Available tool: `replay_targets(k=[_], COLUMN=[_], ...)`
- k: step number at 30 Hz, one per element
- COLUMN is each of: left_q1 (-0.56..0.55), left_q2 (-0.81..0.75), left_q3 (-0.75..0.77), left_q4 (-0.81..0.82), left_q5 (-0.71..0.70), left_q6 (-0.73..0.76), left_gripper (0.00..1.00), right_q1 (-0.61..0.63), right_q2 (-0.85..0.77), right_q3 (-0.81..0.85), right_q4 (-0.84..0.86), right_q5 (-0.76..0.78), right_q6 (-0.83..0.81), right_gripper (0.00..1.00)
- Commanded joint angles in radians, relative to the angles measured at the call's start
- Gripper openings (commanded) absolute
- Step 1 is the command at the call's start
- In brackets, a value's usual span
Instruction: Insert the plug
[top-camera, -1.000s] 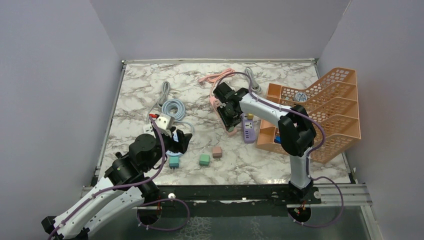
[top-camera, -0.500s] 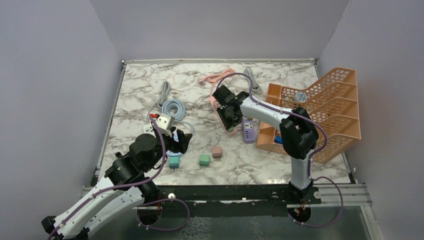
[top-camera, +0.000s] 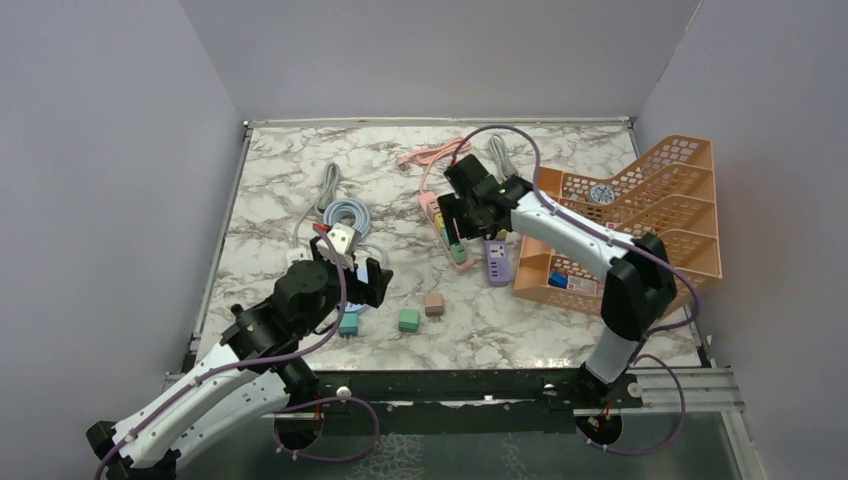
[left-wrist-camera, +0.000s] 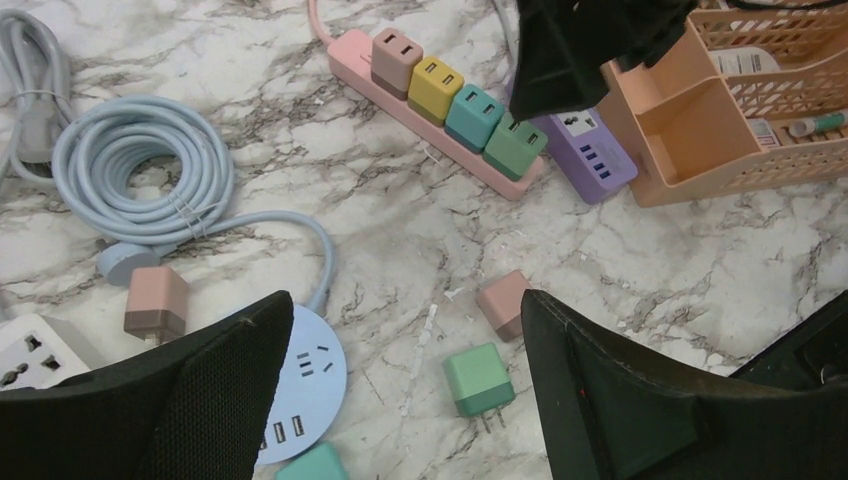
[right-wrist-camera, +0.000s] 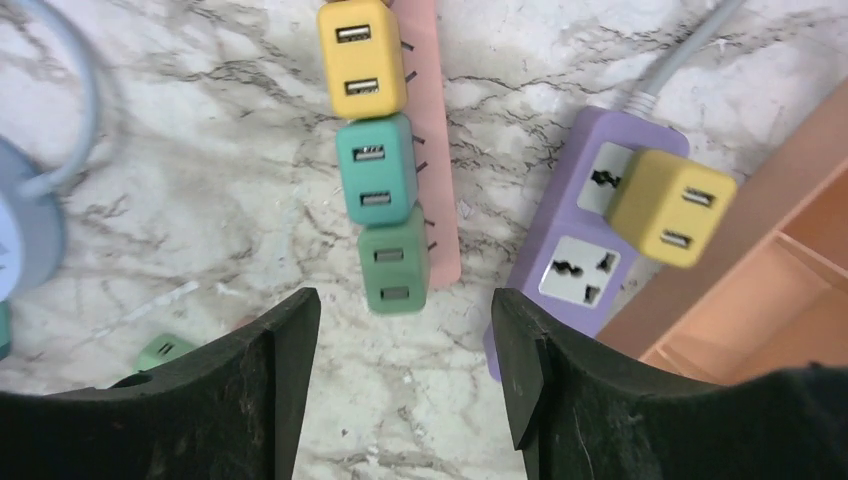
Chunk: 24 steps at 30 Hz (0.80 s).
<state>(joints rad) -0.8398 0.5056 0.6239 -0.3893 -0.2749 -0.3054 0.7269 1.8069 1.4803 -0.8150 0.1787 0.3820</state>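
Observation:
The loose green plug (top-camera: 409, 319) (left-wrist-camera: 478, 378) lies below my left gripper and to its right in the top view. Next, the left gripper lowers its open fingers that way over the plug's body.
A pink power strip (right-wrist-camera: 437, 130) lies on the marble table with several plugs seated in a row. The green plug (right-wrist-camera: 394, 270) fills its end socket, next to a teal one (right-wrist-camera: 375, 170) and a yellow one (right-wrist-camera: 362, 45). My right gripper (right-wrist-camera: 405, 390) hovers open just above and off that end, touching nothing. My left gripper (left-wrist-camera: 405, 400) is open over loose plugs: a green plug (left-wrist-camera: 478, 380) lying with its prongs toward me, a pink one (left-wrist-camera: 503, 303) and a teal one (left-wrist-camera: 312, 465). In the top view the strip (top-camera: 432, 205) sits mid-table under the right gripper (top-camera: 468, 222).
A purple power strip (right-wrist-camera: 575, 260) carrying a yellow plug (right-wrist-camera: 670, 207) lies beside an orange rack (top-camera: 640, 220). A round blue socket hub (left-wrist-camera: 305, 380), its coiled cable (left-wrist-camera: 140, 165), a white power strip (left-wrist-camera: 35, 350) and a brown plug (left-wrist-camera: 155, 300) crowd the left.
My right gripper has opened and lifted back off the pink strip, leaving the green plug seated in it. My left gripper has opened wider and shifted slightly.

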Motion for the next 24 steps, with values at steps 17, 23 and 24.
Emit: replay_targets(k=[17,23,24], left_q1=[-0.004,-0.029,-0.035], left_q2=[0.458,0.593,0.608], left_q3=[-0.014,-0.018,-0.018], left_q4=[0.032,0.019,0.018], left_q5=[0.274,0.301,0.295], left_q6=[-0.345,-0.385,-0.393], left_gripper=[0.76,0.81,0.82], right_q1=[0.036,0.043,0.042], right_q2=[-0.435,-0.472,-0.477], right_q3=[-0.584,-0.687,-0.702], right_q4=[0.389,0.481,0.497], right_q5=[-0.303,-0.34,-0.344], right_q6=[0.236,0.288,0.29], right_gripper=[0.64,0.62,0.62])
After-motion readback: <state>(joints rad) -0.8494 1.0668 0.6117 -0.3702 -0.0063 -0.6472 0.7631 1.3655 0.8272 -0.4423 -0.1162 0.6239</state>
